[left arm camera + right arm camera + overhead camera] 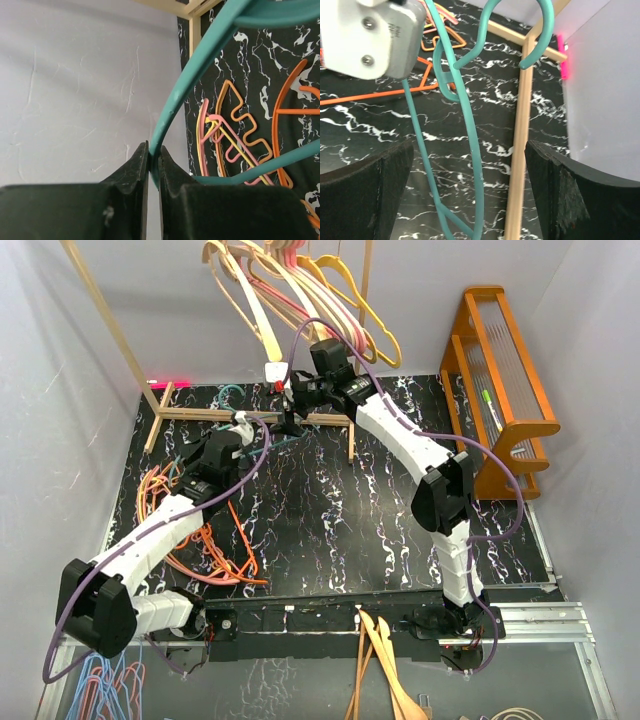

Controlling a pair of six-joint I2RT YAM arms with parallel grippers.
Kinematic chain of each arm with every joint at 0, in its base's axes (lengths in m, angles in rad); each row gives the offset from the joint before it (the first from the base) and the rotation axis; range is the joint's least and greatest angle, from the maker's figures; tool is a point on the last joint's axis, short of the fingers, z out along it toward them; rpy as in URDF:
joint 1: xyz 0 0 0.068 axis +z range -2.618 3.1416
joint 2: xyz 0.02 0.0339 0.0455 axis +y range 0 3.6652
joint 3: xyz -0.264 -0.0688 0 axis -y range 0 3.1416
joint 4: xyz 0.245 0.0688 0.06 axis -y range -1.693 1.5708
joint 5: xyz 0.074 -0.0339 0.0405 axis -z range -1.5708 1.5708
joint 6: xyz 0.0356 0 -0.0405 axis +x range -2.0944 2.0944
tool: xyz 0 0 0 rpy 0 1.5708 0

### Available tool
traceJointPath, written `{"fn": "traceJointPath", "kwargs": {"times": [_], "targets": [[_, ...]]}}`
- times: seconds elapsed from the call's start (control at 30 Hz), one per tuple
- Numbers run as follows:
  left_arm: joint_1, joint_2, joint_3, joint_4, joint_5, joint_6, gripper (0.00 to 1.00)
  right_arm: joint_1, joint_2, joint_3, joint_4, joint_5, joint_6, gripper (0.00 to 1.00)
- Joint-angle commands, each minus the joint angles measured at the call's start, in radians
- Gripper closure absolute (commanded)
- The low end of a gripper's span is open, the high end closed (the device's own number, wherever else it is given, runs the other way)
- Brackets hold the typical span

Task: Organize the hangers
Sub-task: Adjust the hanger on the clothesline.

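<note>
My right gripper shifts next along the teal hanger's free arm (pixel 299 433) (pixel 478 194), away from my left gripper, then closes near the arm's end.
My left gripper (pixel 258 430) (pixel 154 161) is shut on the curved arm of a teal hanger (pixel 200 65) and holds it up above the black marbled table. The same teal hanger (pixel 470 130) hangs between the wide-open fingers of my right gripper (pixel 467 152) (pixel 290 408), touching neither finger; its hook (pixel 542 30) points up by the rack. Pink, yellow and tan hangers (pixel 300 290) hang from the wooden rack at the back. More orange, pink and yellow hangers (pixel 195 530) (pixel 225 140) lie piled on the table's left side.
The rack's wooden base bar (pixel 520 140) runs just inside my right gripper's right finger. An orange wooden stand (pixel 500 380) is at the right. Light wooden hangers (pixel 385 670) and thin blue and pink wire hangers (pixel 100 685) lie at the near edge.
</note>
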Motion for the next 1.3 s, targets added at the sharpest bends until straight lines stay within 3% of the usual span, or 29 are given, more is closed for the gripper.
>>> {"fn": "traceJointPath", "kwargs": {"times": [0.0, 0.13, 0.37, 0.4, 0.47, 0.5, 0.53, 0.6, 0.7, 0.77, 0.87, 0.97, 1.13, 1.27], "targets": [[-0.040, -0.067, -0.030, 0.166, -0.073, 0.119, 1.00, -0.024, -0.041, -0.015, -0.019, -0.031, 0.038, 0.05], [-0.042, -0.086, -0.027, 0.202, -0.057, 0.142, 1.00, -0.038, -0.029, -0.044, -0.033, -0.084, 0.046, 0.12], [-0.050, -0.085, -0.038, 0.221, -0.014, 0.128, 1.00, -0.039, 0.000, -0.063, -0.002, -0.099, 0.063, 0.34], [-0.051, -0.081, -0.039, 0.217, -0.008, 0.123, 1.00, -0.039, 0.000, -0.066, 0.006, -0.098, 0.064, 0.42], [-0.057, -0.079, -0.044, 0.213, 0.001, 0.113, 1.00, -0.042, -0.001, -0.080, 0.034, -0.098, 0.073, 0.77], [-0.060, -0.083, -0.045, 0.199, 0.023, 0.095, 1.00, -0.045, -0.007, -0.093, 0.053, -0.097, 0.078, 0.90], [-0.061, -0.089, -0.038, 0.149, 0.069, 0.062, 1.00, -0.050, -0.014, -0.113, 0.072, -0.103, 0.078, 0.92], [-0.060, -0.104, -0.006, -0.036, 0.274, -0.026, 1.00, -0.077, -0.044, -0.180, 0.125, -0.132, 0.066, 0.92], [-0.058, -0.131, 0.071, -0.285, 0.626, -0.141, 0.72, -0.145, -0.105, -0.330, 0.203, -0.263, 0.007, 0.92], [-0.014, -0.167, 0.078, -0.308, 0.850, -0.174, 0.53, -0.191, -0.115, -0.369, 0.170, -0.333, -0.032, 0.92], [0.160, -0.225, 0.049, -0.224, 1.139, -0.262, 0.36, -0.252, -0.135, -0.404, 0.000, -0.404, -0.221, 0.92], [0.255, -0.189, 0.088, -0.207, 1.394, -0.342, 0.31, -0.304, -0.196, -0.490, -0.110, -0.428, -0.378, 0.92], [0.308, 0.074, 0.280, -0.348, 1.704, -0.420, 0.29, -0.389, -0.307, -0.651, -0.215, -0.437, -0.561, 0.92], [0.356, 0.263, 0.434, -0.449, 1.960, -0.474, 0.28, -0.437, -0.369, -0.745, -0.221, -0.438, -0.612, 0.92]]}}
